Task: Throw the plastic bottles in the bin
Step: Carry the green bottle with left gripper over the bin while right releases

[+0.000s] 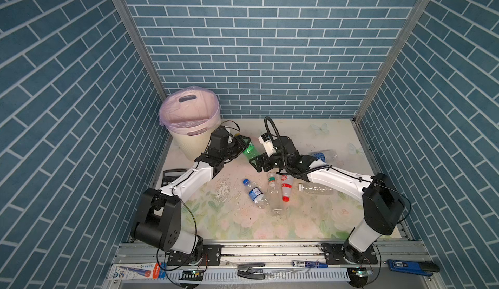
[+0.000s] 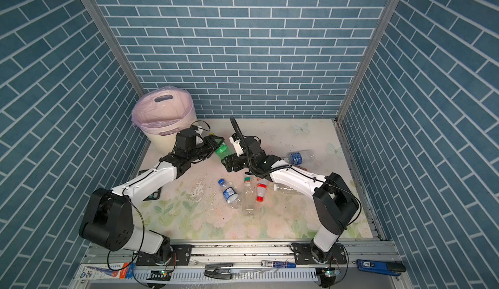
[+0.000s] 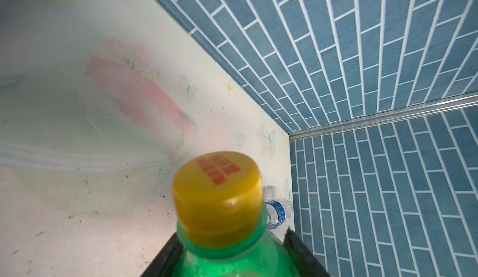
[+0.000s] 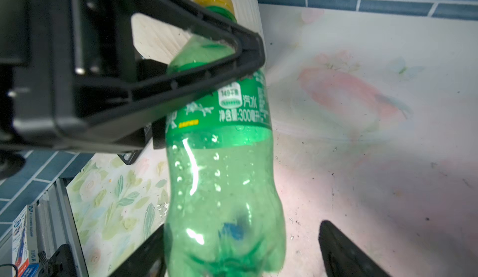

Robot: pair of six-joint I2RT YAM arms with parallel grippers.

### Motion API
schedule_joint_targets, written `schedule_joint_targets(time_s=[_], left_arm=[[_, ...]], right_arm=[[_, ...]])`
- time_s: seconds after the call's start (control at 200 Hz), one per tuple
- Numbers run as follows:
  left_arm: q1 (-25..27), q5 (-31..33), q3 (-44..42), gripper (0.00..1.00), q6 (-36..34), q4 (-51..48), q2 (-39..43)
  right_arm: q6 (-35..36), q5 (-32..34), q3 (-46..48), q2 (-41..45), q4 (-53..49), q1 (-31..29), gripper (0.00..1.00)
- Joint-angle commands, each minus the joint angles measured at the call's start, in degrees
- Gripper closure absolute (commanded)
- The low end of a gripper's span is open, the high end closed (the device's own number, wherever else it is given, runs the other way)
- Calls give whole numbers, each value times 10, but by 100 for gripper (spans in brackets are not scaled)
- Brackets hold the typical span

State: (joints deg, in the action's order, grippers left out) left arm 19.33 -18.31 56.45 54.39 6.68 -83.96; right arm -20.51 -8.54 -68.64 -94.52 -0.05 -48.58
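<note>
I need to move my left gripper up and outward next, over the bin's pink-lined opening [image 1: 190, 111], to release the bottle, because that opening is higher than my left gripper and farther outward.
A green plastic bottle [image 1: 249, 151] [image 2: 222, 150] with a yellow cap [image 3: 217, 195] hangs above the table, to the right of the bin [image 1: 186, 141] [image 2: 162, 141]. My left gripper [image 1: 241, 141] [image 3: 232, 252] is shut on its shoulder just below the neck. My right gripper [image 1: 256, 163] [image 4: 243, 252] stands open around the bottle's base [image 4: 219, 211], with a clear gap on one side. Several more bottles lie on the table: a blue-labelled one [image 1: 255, 194], a clear one [image 1: 274, 195], a white red-capped one [image 1: 286, 189], a plain clear one [image 1: 316, 189], and another blue-labelled one [image 1: 324, 156] [image 3: 279, 212].
The bin, lined with a pink bag, stands in the back left corner against the brick walls. A black calculator [image 1: 172, 175] lies under my left arm by the table's left edge. Tools and pens lie on the rail in front of the table.
</note>
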Motion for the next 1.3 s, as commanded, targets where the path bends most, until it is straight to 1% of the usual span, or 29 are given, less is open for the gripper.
schedule_joint_targets(time_s=[0.0,0.15,0.28,0.45,0.59,0.79,0.91,1.065,1.22,1.295], left_arm=[[-5,18,31,56,-39,-42,25],[-7,23,85,56,-72,-83,35],[-9,25,158,56,-117,-139,38],[-15,76,262,55,-204,-219,48],[-26,106,344,55,-265,-261,43],[-36,174,435,56,-357,-281,31],[-53,211,510,57,-419,-296,10],[-85,228,596,57,-472,-299,-18],[-90,243,704,57,-530,-301,-56],[-96,244,731,57,-543,-295,-72]], right_arm=[[26,21,19,38,-10,1,6],[50,30,10,65,-7,1,1],[76,28,-14,82,-4,1,1],[111,25,-62,86,15,1,1],[132,17,-107,72,44,1,1],[146,-20,-185,38,73,1,1],[148,-45,-224,18,97,1,1],[148,-68,-263,-1,128,1,1],[159,-71,-293,-15,116,1,1],[165,-69,-300,-22,108,1,1]])
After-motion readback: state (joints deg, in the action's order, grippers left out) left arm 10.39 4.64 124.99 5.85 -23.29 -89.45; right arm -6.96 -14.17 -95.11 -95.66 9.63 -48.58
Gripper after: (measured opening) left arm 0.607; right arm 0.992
